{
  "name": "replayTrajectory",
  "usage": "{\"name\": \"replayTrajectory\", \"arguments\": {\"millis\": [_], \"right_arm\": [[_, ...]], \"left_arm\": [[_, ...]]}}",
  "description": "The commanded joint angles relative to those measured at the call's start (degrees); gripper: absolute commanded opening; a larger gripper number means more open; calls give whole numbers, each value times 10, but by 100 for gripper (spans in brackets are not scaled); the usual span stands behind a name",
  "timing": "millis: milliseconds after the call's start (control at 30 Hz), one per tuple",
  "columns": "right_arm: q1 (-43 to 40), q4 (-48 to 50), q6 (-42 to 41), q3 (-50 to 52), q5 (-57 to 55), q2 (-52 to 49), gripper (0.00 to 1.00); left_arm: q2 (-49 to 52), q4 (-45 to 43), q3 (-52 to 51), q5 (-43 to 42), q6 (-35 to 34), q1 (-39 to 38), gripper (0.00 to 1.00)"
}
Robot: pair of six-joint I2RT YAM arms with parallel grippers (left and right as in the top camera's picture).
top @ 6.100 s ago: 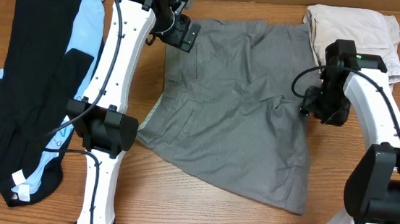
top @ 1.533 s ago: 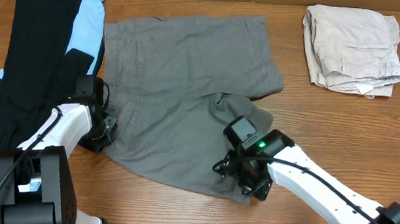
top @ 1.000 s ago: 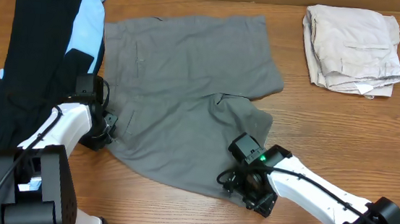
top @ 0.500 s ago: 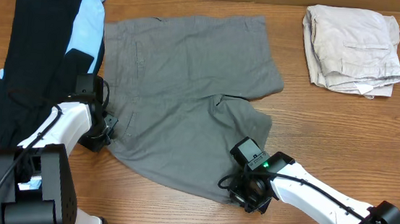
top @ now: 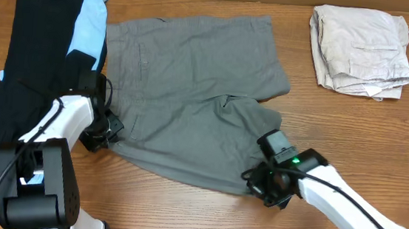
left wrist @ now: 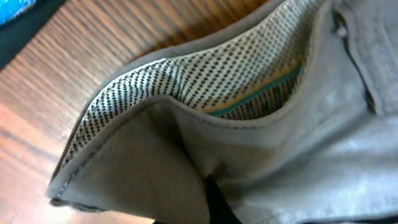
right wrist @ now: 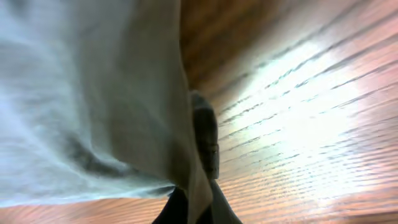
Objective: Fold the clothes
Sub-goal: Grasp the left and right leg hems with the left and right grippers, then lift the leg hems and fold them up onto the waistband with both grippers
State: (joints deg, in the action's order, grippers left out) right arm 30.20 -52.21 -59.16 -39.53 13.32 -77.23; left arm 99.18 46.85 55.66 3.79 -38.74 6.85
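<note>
The pinched hem goes up and outward over to the far leg's hem corner (top: 269, 26) next, and my right gripper releases it there, since that leg lies flat and uncovered.
Taupe-grey shorts (top: 192, 91) lie spread across the middle of the table, waistband toward the left and two legs toward the right. My left gripper (top: 106, 132) is shut on the near corner of the waistband; the left wrist view shows the dotted waistband lining (left wrist: 205, 81) and fabric pinched at my left gripper (left wrist: 214, 202). My right gripper (top: 261, 185) is shut on the hem of the near leg, and the right wrist view shows the grey cloth (right wrist: 93, 93) hanging from my right gripper (right wrist: 199, 193) over the wood.
Black and light-blue garments (top: 36, 85) lie in a heap at the left, close to my left arm. Folded beige shorts (top: 358, 50) sit at the back right. The wooden table (top: 336, 133) shows between the grey shorts and the beige ones.
Both grippers have closed on the grey shorts. The right gripper has shifted left and nearer, to the near leg's hem. The left arm has moved left, nearer and down.
</note>
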Motion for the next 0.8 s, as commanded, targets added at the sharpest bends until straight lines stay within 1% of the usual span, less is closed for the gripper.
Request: {"name": "replayTrajectory", "arguments": {"millis": [0, 133, 300, 433, 667, 767], "right_arm": [[-27, -28, 47, -30, -28, 52, 4], [-53, -85, 80, -55, -35, 90, 4], [-82, -139, 110, -95, -38, 125, 4], [-92, -177, 117, -138, -42, 143, 4], [-94, -303, 131, -278, -90, 155, 4], [-94, -341, 143, -335, -104, 155, 4]], "left_arm": [[-9, 33, 54, -2, 68, 3, 4], [-49, 77, 93, -2, 90, 3, 4], [-124, 123, 126, -2, 92, 3, 4], [-179, 163, 142, -2, 92, 3, 4], [-275, 215, 146, -4, 92, 3, 4], [-307, 228, 146, -4, 92, 3, 4]]}}
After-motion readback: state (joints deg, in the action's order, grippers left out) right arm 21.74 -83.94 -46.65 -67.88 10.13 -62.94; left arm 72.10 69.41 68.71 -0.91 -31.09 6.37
